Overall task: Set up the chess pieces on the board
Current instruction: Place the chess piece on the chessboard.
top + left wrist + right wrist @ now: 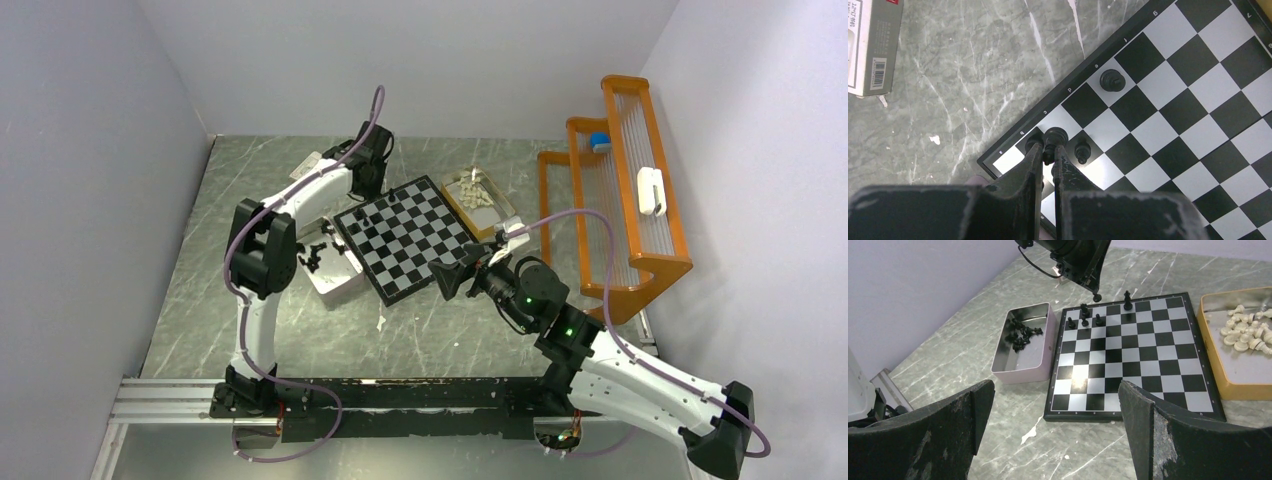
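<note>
Next, my left gripper moves down and releases the black piece upright, as the empty white far-edge square (371,206) (1061,121) beside the taller piece lies below the gripper's fingers.
The board (415,238) lies in the middle of the table, and a few black chess pieces (1085,319) stand along its far edge. My left gripper (1049,147) is shut on a black piece (1056,136) by its head, held upright over the board's far-left corner squares. Close by stand a small piece (1082,150) and a taller one (1112,80); another (1034,140) is half hidden behind a finger. My right gripper (1056,395) hangs open and holds nothing, off the board's near right edge. Loose black pieces (1020,334) lie in a pale tin (1040,347).
A tan tray (1243,387) of cream-white pieces (1245,335) sits right of the board. A white carton with a barcode (873,45) lies behind the far-left corner. An orange rack (620,200) stands by the right wall.
</note>
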You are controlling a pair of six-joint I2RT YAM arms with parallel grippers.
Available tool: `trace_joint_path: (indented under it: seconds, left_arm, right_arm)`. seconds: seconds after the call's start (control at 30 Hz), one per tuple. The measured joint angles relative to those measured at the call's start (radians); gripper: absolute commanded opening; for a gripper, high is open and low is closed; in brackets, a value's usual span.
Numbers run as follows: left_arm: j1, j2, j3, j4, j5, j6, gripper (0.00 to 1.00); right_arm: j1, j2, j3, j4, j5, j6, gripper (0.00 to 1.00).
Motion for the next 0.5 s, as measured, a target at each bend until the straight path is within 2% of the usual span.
trace_joint_path:
  seconds: [0.5]
  left_arm:
    - [-0.002,0.06,0.0,0.0,-0.001,0.019,0.14]
  right_arm:
    - [0.0,-0.004,0.0,-0.004,0.007,-0.005,1.0]
